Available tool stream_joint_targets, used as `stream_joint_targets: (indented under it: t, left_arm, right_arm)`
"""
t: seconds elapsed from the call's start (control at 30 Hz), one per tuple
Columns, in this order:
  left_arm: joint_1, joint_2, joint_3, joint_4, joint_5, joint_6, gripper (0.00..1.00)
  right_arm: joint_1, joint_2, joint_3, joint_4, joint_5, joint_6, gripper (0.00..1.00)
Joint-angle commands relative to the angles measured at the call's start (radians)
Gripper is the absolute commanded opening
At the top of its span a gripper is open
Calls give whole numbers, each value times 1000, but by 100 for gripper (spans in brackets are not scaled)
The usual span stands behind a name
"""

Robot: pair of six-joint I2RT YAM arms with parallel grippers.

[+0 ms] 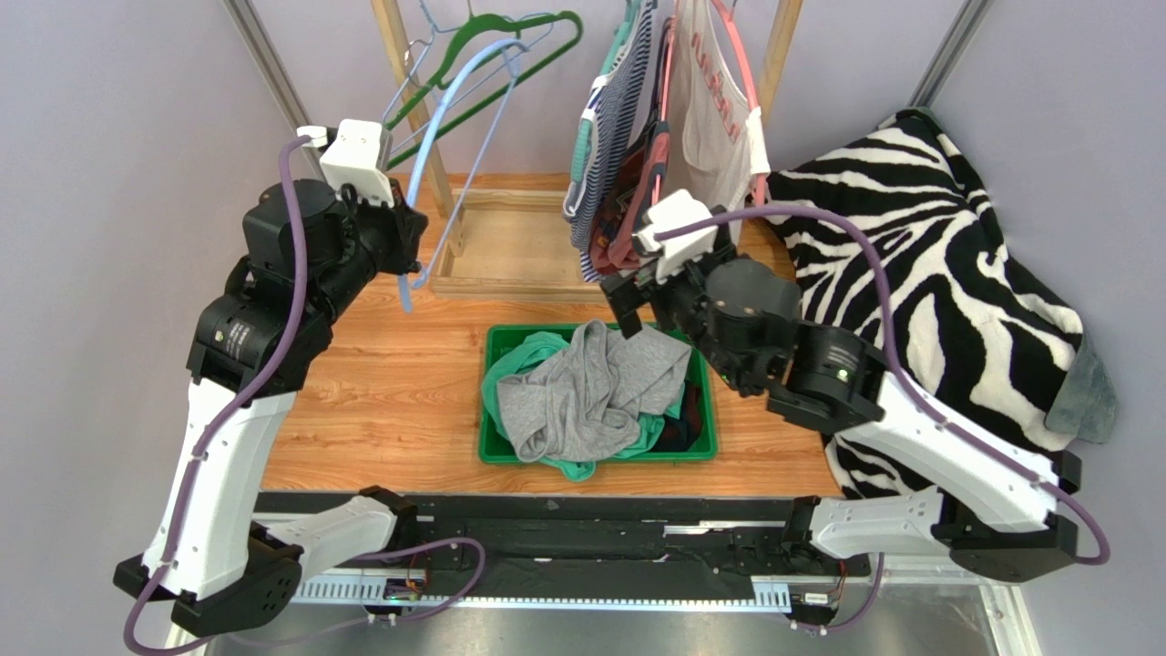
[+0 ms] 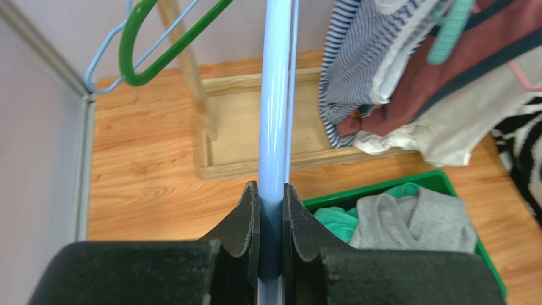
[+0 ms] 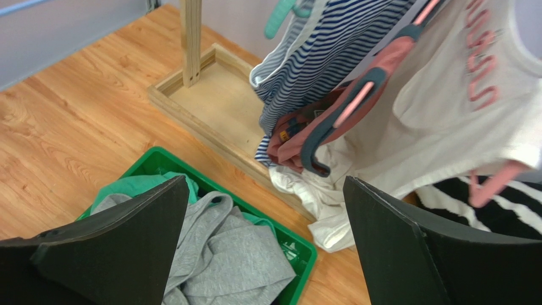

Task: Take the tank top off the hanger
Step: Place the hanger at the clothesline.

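Note:
The bare hanger (image 1: 435, 137) will move outward with my left gripper to the gap past the green hanger, to the gripper's right in the top view, and my left gripper will release it there.
My left gripper (image 1: 407, 243) (image 2: 271, 190) is shut on the bar of a bare light blue hanger (image 1: 435, 137) (image 2: 277, 95), which slants up toward the rail at the back left. No garment hangs on it. A grey tank top (image 1: 596, 390) (image 2: 413, 222) (image 3: 235, 248) lies crumpled in the green bin (image 1: 485, 424) (image 3: 305, 254) on top of teal cloth. My right gripper (image 1: 630, 308) (image 3: 266, 184) hovers above the bin's far edge, open wide with nothing between its fingers.
A green hanger (image 1: 507, 28) hangs bare on the rail. To its right hang a striped top (image 1: 609, 123) and a white top (image 1: 712, 110) on a pink hanger. The wooden rack base (image 1: 513, 253) sits behind the bin. A zebra blanket (image 1: 944, 274) fills the right.

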Motion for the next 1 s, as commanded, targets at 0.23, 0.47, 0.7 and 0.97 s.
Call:
stream_joint_targets:
  t: [0.23, 0.47, 0.7, 0.97]
  left_arm:
    - [3, 164, 196, 129, 267, 67, 0]
    - [3, 316, 352, 118, 291, 88, 0]
    - [3, 395, 453, 158, 293, 101, 0]
    - [13, 451, 533, 152, 117, 131, 0]
  right_arm:
    - [-80, 112, 72, 89, -150, 80, 100]
    - [-131, 106, 43, 135, -170, 155, 100]
    - [-166, 115, 26, 97, -153, 278, 93]
    - [-207, 124, 54, -44, -144, 418, 87]
